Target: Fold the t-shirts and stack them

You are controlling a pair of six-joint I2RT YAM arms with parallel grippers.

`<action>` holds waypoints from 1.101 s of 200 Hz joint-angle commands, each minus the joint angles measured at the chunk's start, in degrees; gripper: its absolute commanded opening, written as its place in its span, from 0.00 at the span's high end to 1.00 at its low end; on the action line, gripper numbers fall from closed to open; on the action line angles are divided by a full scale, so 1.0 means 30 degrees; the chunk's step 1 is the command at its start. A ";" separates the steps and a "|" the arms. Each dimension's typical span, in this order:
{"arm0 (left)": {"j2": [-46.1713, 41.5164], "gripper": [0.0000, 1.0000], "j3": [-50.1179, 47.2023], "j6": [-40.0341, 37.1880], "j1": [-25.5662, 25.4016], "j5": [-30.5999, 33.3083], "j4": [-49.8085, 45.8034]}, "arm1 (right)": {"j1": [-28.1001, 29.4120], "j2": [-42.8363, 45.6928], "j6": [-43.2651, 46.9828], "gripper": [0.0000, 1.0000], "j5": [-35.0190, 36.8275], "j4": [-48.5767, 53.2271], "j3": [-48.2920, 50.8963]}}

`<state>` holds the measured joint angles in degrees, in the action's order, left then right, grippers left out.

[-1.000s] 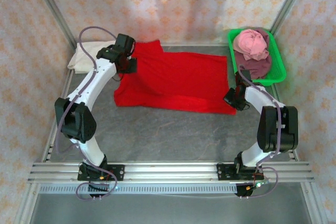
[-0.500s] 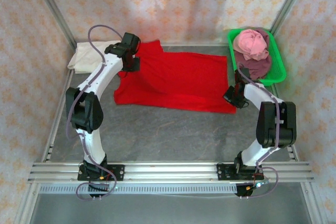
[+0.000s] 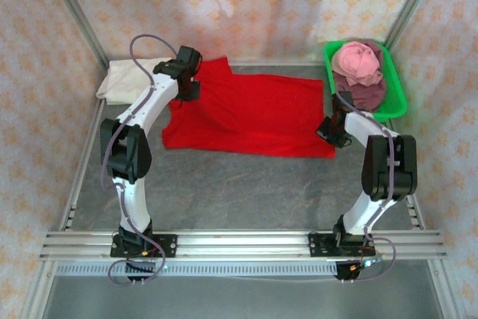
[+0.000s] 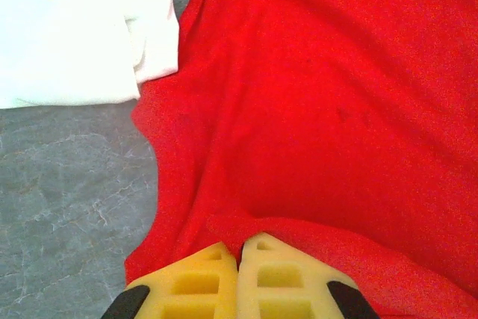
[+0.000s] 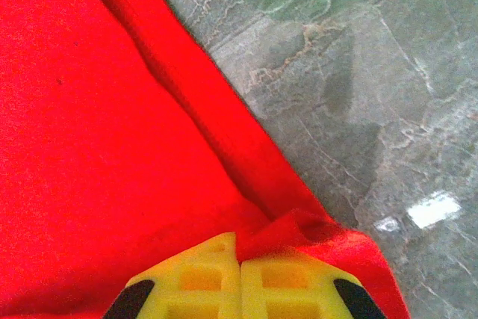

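Observation:
The left gripper moves outward toward the far sleeve (image 3: 214,69) next and releases the red cloth, because it bunches in a raised fold at the yellow fingers.
The bright red t-shirt (image 3: 254,113) lies spread across the middle of the grey table. My left gripper (image 3: 188,89) is at its far left part, shut with a fold of red cloth (image 4: 321,110) pinched between the yellow pads (image 4: 194,282). My right gripper (image 3: 333,131) is at the shirt's near right corner, shut on a small raised fold of the red hem (image 5: 314,229). A folded cream-white t-shirt (image 3: 127,80) rests at the far left, just beside the red one (image 4: 67,28). A pink t-shirt (image 3: 357,61) lies on a dull maroon one (image 3: 364,95) in the tray.
The green plastic tray (image 3: 397,101) stands at the back right, close behind my right arm. Bare grey table (image 3: 239,192) stretches between the red shirt and the arm bases. Metal frame posts and patterned walls close in the sides and back.
Both grippers have moved toward the back of the table with the red cloth in them. The shirt's near edge and right corner have shifted away from the bases. The left arm has stretched out.

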<state>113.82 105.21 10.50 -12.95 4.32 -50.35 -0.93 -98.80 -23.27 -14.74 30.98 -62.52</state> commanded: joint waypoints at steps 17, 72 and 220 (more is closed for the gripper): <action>0.0958 1.00 0.1561 -0.0183 0.0280 0.1041 -0.0867 | 0.0075 -0.0959 0.0051 0.95 0.1066 -0.0294 -0.0993; 0.3632 0.95 0.6361 -0.0316 0.0415 0.2115 -0.2400 | 0.0105 -0.1738 0.0144 0.79 0.1501 0.0259 -0.2745; -0.5681 0.48 -0.8792 0.3179 0.0670 -0.1439 0.4033 | 0.5507 0.2568 0.3689 0.62 0.1373 -0.2303 -0.0678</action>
<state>98.41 85.27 17.17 -11.55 1.41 -44.58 12.69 -88.27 -15.03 -13.04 24.84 -63.70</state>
